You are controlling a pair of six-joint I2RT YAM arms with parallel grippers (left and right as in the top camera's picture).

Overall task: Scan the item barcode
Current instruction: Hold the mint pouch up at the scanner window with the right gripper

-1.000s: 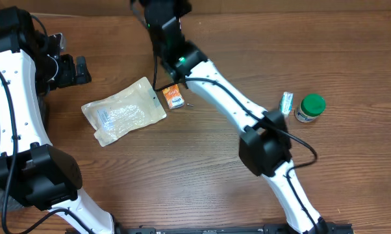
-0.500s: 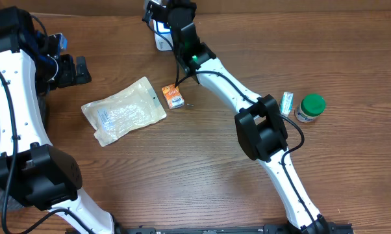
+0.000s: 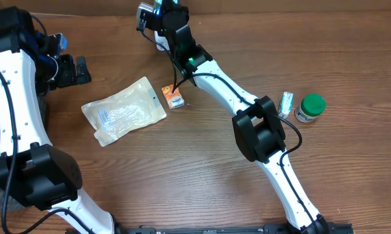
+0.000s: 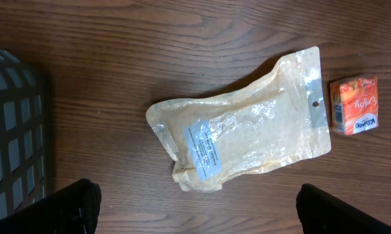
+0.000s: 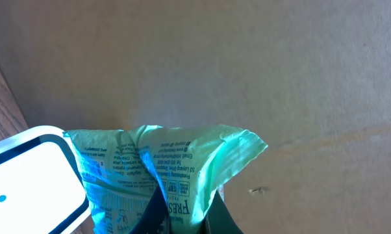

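Note:
Scanner light reaches the packet. I will lower my right gripper back and to the right in the overhead view, beside the small green sachet, to release it.
The item is a green printed packet (image 5: 163,172), pinched from below by my right gripper (image 5: 182,209), which is shut on it. In the right wrist view the packet stands right next to the white scanner (image 5: 26,170), glowing blue-green on the side facing it. From overhead, the right gripper (image 3: 158,13) is at the table's far edge, over the scanner (image 3: 158,44), which is mostly hidden. My left gripper (image 3: 69,70) hangs open at the left with nothing between its fingers (image 4: 65,208), above a clear pouch (image 4: 241,136).
A clear pouch (image 3: 124,112) and a small orange packet (image 3: 173,97) lie mid-table. A green-lidded jar (image 3: 310,108) and a small green sachet (image 3: 286,103) sit at the right. A black mesh basket (image 4: 13,130) is at the left edge. A cardboard wall stands behind the scanner.
My right arm has come down at the back of the table, bringing the green packet down beside the scanner. The left arm has not moved.

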